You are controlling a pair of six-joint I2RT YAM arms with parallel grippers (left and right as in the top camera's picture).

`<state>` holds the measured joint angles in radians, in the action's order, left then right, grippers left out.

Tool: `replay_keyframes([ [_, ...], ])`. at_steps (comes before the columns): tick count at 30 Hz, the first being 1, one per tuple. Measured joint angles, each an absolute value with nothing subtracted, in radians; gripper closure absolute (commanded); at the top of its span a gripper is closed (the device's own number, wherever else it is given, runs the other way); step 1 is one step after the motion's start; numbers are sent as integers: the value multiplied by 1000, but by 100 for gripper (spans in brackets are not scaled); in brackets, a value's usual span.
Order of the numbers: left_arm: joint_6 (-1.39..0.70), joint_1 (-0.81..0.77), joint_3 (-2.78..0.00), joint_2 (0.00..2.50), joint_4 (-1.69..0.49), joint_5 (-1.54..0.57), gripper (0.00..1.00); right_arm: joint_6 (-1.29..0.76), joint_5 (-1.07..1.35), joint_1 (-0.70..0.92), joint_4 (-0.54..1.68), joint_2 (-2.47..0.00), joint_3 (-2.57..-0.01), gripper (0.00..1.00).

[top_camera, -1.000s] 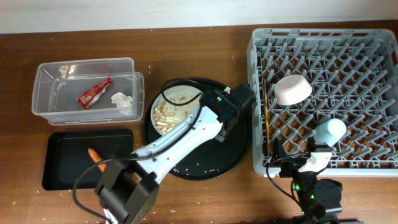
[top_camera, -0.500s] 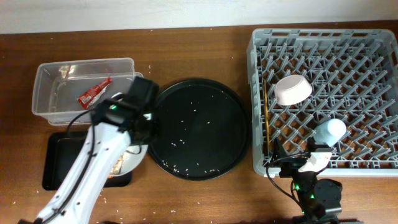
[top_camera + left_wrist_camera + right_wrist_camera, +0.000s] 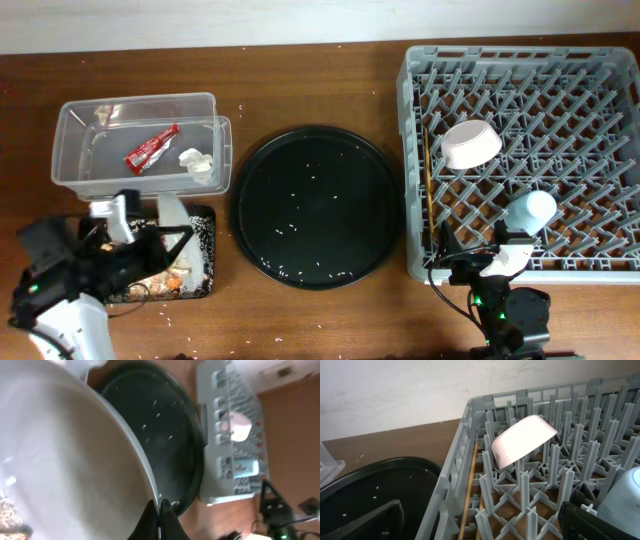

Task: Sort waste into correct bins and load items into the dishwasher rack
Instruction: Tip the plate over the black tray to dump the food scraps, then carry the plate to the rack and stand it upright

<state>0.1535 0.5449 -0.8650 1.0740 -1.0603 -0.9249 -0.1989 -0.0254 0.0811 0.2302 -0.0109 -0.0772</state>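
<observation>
My left gripper lifts, crosses the round tray and lowers the plate (image 3: pixel 174 218) next onto the dishwasher rack's prongs, since they stand free to its right in the overhead view, beside the white bowl.
My left gripper (image 3: pixel 168 241) (image 3: pixel 160 516) is shut on the rim of the pale grey-green plate (image 3: pixel 174 218) (image 3: pixel 60 460). It holds the plate tilted steeply over the shallow black tray (image 3: pixel 206 262). Beige food scraps (image 3: pixel 150 287) lie in that tray; I cannot make out the carrot piece. The clear box (image 3: pixel 70 150) holds the red wrapper (image 3: pixel 152 148) and the white tissue (image 3: pixel 197 162). The grey rack (image 3: pixel 560 70) (image 3: pixel 470 425) holds the white bowl (image 3: pixel 471 143) (image 3: pixel 522 440), the light-blue cup (image 3: pixel 528 210) (image 3: pixel 625 500) and the chopsticks (image 3: pixel 425 190) (image 3: pixel 469 487). My right gripper (image 3: pixel 497 262) (image 3: pixel 482 527) is open and empty at the rack's front edge.
The large round black tray (image 3: pixel 318 205) (image 3: pixel 165 425) (image 3: pixel 375 485) sits between the bins and the rack, with rice grains scattered on it. The rack (image 3: pixel 227 435) and the bowl (image 3: pixel 239 425) also show in the left wrist view.
My left arm carried the plate from the round black tray leftward to the shallow black tray and tipped it; the scraps now lie in that tray. The right arm has not moved.
</observation>
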Motion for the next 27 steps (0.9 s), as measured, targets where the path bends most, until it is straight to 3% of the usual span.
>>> replay_keyframes([
  [1, 210, 633, -854, 1074, -1064, -1026, 100, -198, -25, 81, 230, -10, -77, 1],
  [5, 259, 684, -854, 1074, -1059, -1213, 100, -198, -25, 81, 230, -10, -77, 1],
  [10, 265, 589, -849, 1074, -935, -1403, 100, -198, -25, 81, 230, -10, -77, 2],
  [12, 162, 539, -846, 1074, -734, -1406, 100, -198, -25, 81, 230, -10, -77, 2],
  [15, -70, 229, -844, 1076, -412, -1254, 100, -199, -25, 81, 230, -11, -77, 2],
  [17, -215, -103, -850, 1100, -167, -1043, 100, -199, -25, 81, 230, -10, -77, 2],
  [19, -378, -298, -890, 1249, 269, -931, 100, -199, -25, 81, 230, -11, -77, 2],
  [23, -706, -465, -1142, 1716, 866, -877, 100, -199, -26, 81, 228, -12, -76, 2],
  [27, -828, -608, -1345, 1967, 908, -859, 100, -198, -25, 81, 228, -11, -76, 2],
])
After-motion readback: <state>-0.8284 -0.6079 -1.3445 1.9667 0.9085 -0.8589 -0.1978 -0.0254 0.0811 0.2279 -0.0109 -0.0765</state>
